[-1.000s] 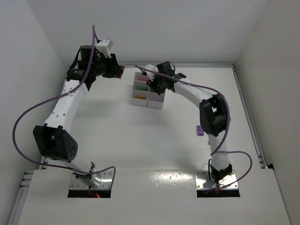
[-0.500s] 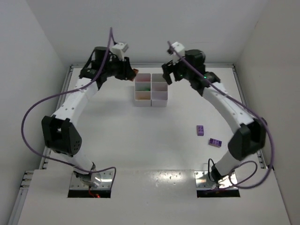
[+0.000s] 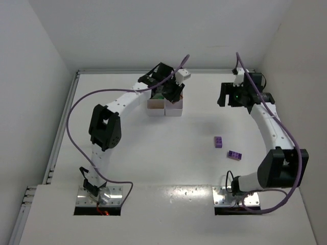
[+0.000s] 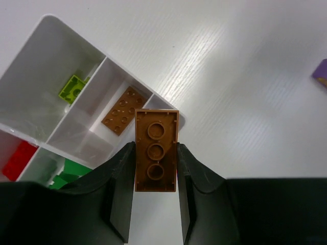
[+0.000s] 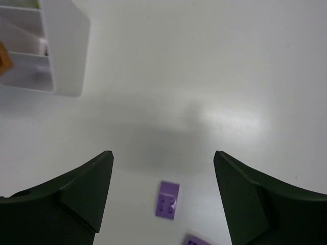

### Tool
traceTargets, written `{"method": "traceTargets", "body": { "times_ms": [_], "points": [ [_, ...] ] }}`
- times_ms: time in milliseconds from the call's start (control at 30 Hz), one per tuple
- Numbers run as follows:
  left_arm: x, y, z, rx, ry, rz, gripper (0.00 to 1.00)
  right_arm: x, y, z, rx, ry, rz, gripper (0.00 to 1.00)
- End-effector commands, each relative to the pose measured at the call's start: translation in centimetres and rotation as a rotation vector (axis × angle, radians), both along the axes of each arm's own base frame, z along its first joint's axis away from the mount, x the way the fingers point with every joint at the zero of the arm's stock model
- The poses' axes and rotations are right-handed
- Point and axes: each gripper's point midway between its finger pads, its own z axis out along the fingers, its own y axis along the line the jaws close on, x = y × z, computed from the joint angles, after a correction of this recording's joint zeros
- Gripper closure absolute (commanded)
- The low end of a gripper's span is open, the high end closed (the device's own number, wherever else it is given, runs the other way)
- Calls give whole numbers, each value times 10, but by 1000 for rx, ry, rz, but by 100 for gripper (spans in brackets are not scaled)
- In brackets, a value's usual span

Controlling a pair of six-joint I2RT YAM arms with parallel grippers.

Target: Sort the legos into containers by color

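Next, my left gripper will move outward over the tray's section with the other orange brick (image 4: 101,119) and release the held one there, because its colour matches that brick's.
My left gripper (image 4: 156,153) is shut on an orange brick (image 4: 156,143), its hollow underside toward the wrist camera. It holds the brick above the near corner of the white tray (image 4: 48,23). The tray holds another orange brick (image 4: 124,108), a lime brick (image 4: 71,88), a red brick (image 4: 18,158) and green bricks (image 4: 69,178), each colour in its own compartment. From above, the left gripper (image 3: 171,92) is over the tray (image 3: 173,111). My right gripper (image 5: 162,153) is open and empty, above two purple bricks (image 5: 167,200) (image 5: 196,240). In the top view it (image 3: 225,96) is right of the tray.
The two purple bricks (image 3: 218,142) (image 3: 235,154) lie on the white table right of centre. One of them (image 4: 322,74) shows at the left wrist view's right edge. White walls enclose the table at the back and both sides.
My left arm has swung right from the back left corner to over the tray, carrying the orange brick. My right arm has pulled away from the tray toward the right.
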Motion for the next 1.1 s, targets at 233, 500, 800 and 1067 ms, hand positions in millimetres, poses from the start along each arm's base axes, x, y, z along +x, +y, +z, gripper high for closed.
{"method": "traceTargets", "body": {
  "times_ms": [233,500,800,1067],
  "points": [
    [40,5,5,164,-192,-29,84,-40,-34,-25,144,154,-100,21],
    [49,15,-16,281,-234,-81,60,-39,-38,-32,164,191,-109,21],
    [55,17,-25,306,-230,-58,32,-67,-46,-58,171,339,-123,24],
    [40,2,42,76,-269,-40,29,-131,-61,-84,5,580,-51,37]
  ]
}}
